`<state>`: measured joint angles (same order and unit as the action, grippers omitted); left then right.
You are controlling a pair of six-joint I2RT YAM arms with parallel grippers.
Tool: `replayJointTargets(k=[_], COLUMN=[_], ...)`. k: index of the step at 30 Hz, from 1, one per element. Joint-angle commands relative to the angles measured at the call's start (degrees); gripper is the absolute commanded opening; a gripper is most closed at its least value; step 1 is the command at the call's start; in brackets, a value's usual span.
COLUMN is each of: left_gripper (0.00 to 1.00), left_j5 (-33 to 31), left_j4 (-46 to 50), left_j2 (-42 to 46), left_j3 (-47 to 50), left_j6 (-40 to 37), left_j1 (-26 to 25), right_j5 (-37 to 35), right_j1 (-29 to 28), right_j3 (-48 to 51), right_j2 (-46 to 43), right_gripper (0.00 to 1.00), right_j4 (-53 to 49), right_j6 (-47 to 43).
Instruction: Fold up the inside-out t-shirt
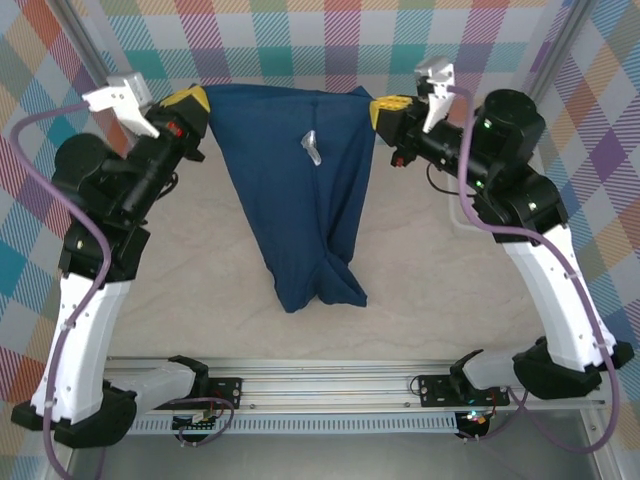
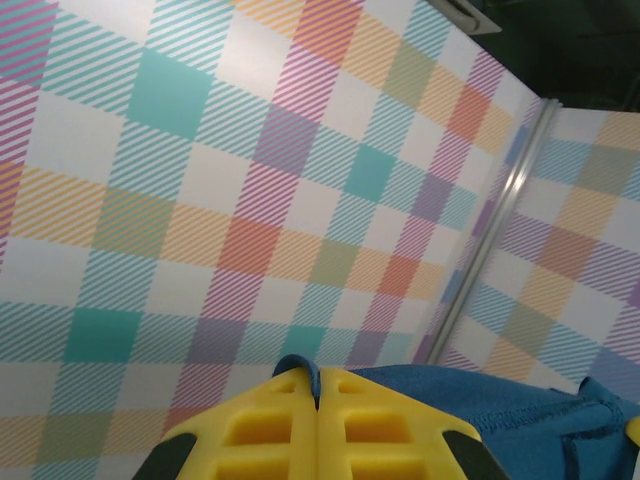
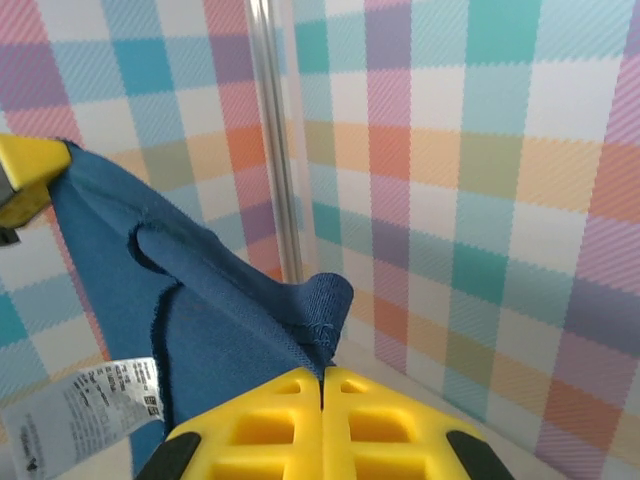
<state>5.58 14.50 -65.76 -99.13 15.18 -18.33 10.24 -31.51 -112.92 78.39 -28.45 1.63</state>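
Observation:
My left gripper should move outward and down toward the checked back wall [image 1: 290, 60] [image 2: 280, 210] to let go of the shirt's corner, since the lower end of the shirt is already resting on the tabletop.
The inside-out t-shirt [image 1: 295, 190] is dark navy and hangs stretched between both grippers at the back of the table, its lower end bunched on the tabletop. A small white label [image 1: 313, 148] shows near its top. My left gripper [image 1: 203, 98] is shut on the shirt's top left corner; in the left wrist view a fold of the t-shirt [image 2: 500, 410] pokes out between the yellow fingers [image 2: 260, 430] of that gripper [image 2: 318, 380]. My right gripper [image 1: 375, 108] is shut on the top right corner. In the right wrist view the t-shirt [image 3: 220, 310] rises from that gripper [image 3: 322, 378], its label [image 3: 85, 405] at lower left.
Checked walls [image 1: 330, 40] close off the back and sides just behind the grippers. A metal corner post [image 3: 275, 140] stands near the right gripper. The marbled tabletop [image 1: 420, 290] spreads around the shirt, and a rail [image 1: 330, 375] runs along the near edge.

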Motion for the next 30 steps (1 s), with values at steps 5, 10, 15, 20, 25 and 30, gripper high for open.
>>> replayJointTargets(k=[5,10,15,20,25,30], left_gripper=[0.0,0.11,0.57,0.72,0.73,0.73], left_j5=[1.2,3.18,-0.66,-3.77,-5.42,-8.4], left_j4=[3.75,6.56,13.98,9.51,2.05,3.34], left_j2=[-12.19,-28.4,-34.67,-25.7,-14.88,-8.49], left_j3=[-5.75,-12.08,-15.51,3.22,27.27,36.99], left_j6=[1.99,2.52,0.66,0.9,3.8,2.31], left_j1=[0.14,-2.62,-2.85,-2.77,-2.76,-2.76], right_j5=[-19.39,-26.15,-27.31,-30.75,-34.13,-24.22], right_j1=[3.62,16.09,19.11,8.02,-1.66,-1.11], right_j3=[-7.05,-23.49,-61.42,-60.54,-45.73,-21.11], right_j2=[11.61,32.46,59.02,65.46,59.19,42.2], right_gripper=[0.0,0.02,0.45,0.71,0.75,0.79], right_j4=[-9.35,-20.0,-47.48,-64.79,-56.94,-39.05], right_j6=[-3.36,-1.23,1.14,1.44,-1.81,-4.63])
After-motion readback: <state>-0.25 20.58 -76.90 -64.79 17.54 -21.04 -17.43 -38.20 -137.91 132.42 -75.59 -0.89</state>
